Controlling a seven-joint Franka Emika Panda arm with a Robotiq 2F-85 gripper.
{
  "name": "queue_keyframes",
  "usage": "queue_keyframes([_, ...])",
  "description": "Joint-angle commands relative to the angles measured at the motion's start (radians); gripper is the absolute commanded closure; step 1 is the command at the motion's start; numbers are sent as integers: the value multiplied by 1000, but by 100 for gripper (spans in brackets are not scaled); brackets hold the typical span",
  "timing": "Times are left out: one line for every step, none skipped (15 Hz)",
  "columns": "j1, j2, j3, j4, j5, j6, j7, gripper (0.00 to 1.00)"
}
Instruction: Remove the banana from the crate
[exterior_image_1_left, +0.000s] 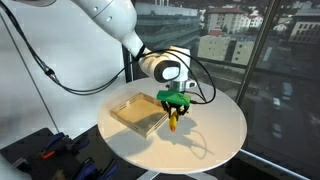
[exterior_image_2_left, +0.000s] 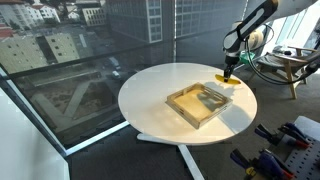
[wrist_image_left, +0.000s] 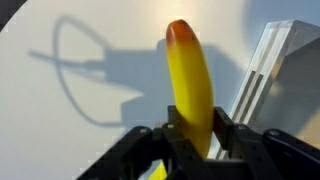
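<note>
My gripper is holding the banana (exterior_image_1_left: 173, 121) outside the crate but close to the crate's side. Next it will move a little away from that side, over the bare table beside the crate, and release the banana.
The small yellow banana (wrist_image_left: 190, 80) with an orange tip hangs between my fingers, and my gripper (wrist_image_left: 193, 128) is shut on it. In an exterior view the banana (exterior_image_1_left: 173, 121) dangles from the gripper (exterior_image_1_left: 174, 108) just above the white table, beside the crate's corner. The light-wood crate (exterior_image_1_left: 138, 114) lies flat on the table with nothing in it that I can see. In the other exterior view the gripper (exterior_image_2_left: 228, 76) holds the banana (exterior_image_2_left: 225, 82) past the far corner of the crate (exterior_image_2_left: 203, 104). In the wrist view the crate's wall (wrist_image_left: 262, 70) shows at the right.
The round white table (exterior_image_1_left: 215, 125) stands beside a large window. Cables loop from the arm (exterior_image_1_left: 200, 80). Tools lie on a stand (exterior_image_2_left: 275, 155) by the table, and a wooden chair (exterior_image_2_left: 290, 66) stands behind it.
</note>
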Motion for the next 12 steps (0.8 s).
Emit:
queue_keyframes([-29,31,18,58,17,-10,-6,86])
queue_keyframes([-31,36,19,65,17,-11,-6,86])
queue_keyframes([-33,41,19,71,17,-9,-6,86])
queue_keyframes([-36,45,20,75,17,-9,-7,86])
queue_keyframes([-39,51,22,81,17,-8,-8,86])
queue_keyframes([-41,57,23,86,18,-8,-8,86])
queue_keyframes([-44,63,25,91,18,-7,-9,86])
queue_keyframes([-45,70,25,96,17,-8,-8,86])
queue_keyframes([-46,77,26,100,17,-8,-8,86])
queue_keyframes([-48,83,27,104,17,-8,-9,86])
queue_keyframes([-48,89,27,108,17,-8,-8,86])
queue_keyframes([-49,94,28,113,16,-8,-9,86])
